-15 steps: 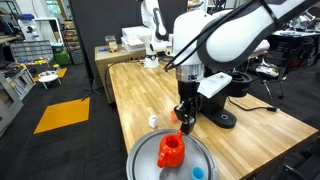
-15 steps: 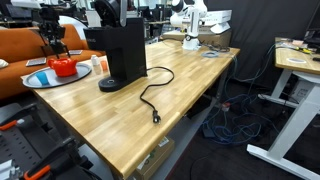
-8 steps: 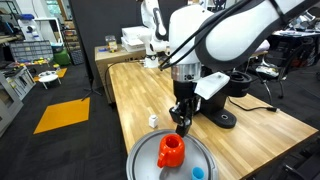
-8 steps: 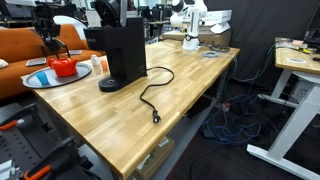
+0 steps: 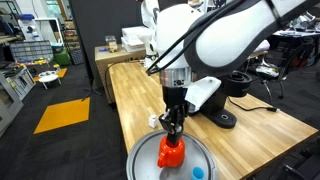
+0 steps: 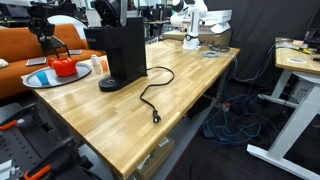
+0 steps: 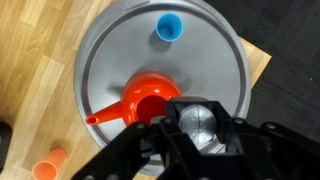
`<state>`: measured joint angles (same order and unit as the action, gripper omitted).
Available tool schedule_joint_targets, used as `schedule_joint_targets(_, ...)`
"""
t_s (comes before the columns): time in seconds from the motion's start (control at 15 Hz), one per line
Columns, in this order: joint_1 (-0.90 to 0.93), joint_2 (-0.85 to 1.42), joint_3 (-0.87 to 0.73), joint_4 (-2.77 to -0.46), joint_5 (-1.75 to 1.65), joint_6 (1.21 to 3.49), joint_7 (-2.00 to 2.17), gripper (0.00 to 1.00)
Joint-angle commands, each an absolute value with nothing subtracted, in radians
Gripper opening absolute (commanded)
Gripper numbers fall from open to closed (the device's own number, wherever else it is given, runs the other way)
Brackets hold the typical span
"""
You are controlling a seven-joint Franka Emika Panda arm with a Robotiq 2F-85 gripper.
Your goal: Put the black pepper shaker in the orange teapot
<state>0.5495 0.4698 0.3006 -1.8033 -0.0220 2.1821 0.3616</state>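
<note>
My gripper shifts toward the left in the wrist view and down over the teapot's open top (image 6: pixel 65 60) (image 7: pixel 152 107) next, because the shaker still hangs beside that opening.
My gripper (image 7: pixel 198 132) is shut on the black pepper shaker (image 7: pixel 200 122); in the wrist view only its pale round top shows between the jaws. The orange teapot (image 7: pixel 148 100) stands open-topped on a round grey tray (image 7: pixel 100 60), right beside the held shaker and slightly to its left. In an exterior view the gripper (image 5: pixel 172 128) hangs just above the teapot (image 5: pixel 171 154). The teapot (image 6: pixel 63 67) and the gripper (image 6: pixel 45 42) also show in an exterior view at the far left.
A small blue object (image 7: pixel 170 27) lies on the tray. A tiny orange piece (image 7: pixel 45 168) and a small clear-and-white shaker (image 5: pixel 153 120) stand on the wooden table (image 5: pixel 135 95). A black coffee maker (image 6: pixel 125 50) with a loose cable (image 6: pixel 150 97) stands nearby.
The gripper with the shaker has moved sideways over the tray, closer to the teapot. The teapot has not moved.
</note>
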Motion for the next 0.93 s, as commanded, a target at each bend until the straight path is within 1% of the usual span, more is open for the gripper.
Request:
schedule_joint_targets(0.0,0.561,0.525,0.28,-1.73,-0.049,2.113,0.356,0.14)
schedule_joint_targets(0.87,0.566,0.618,0.25,-1.628,-0.059,2.043,0.327,0.14)
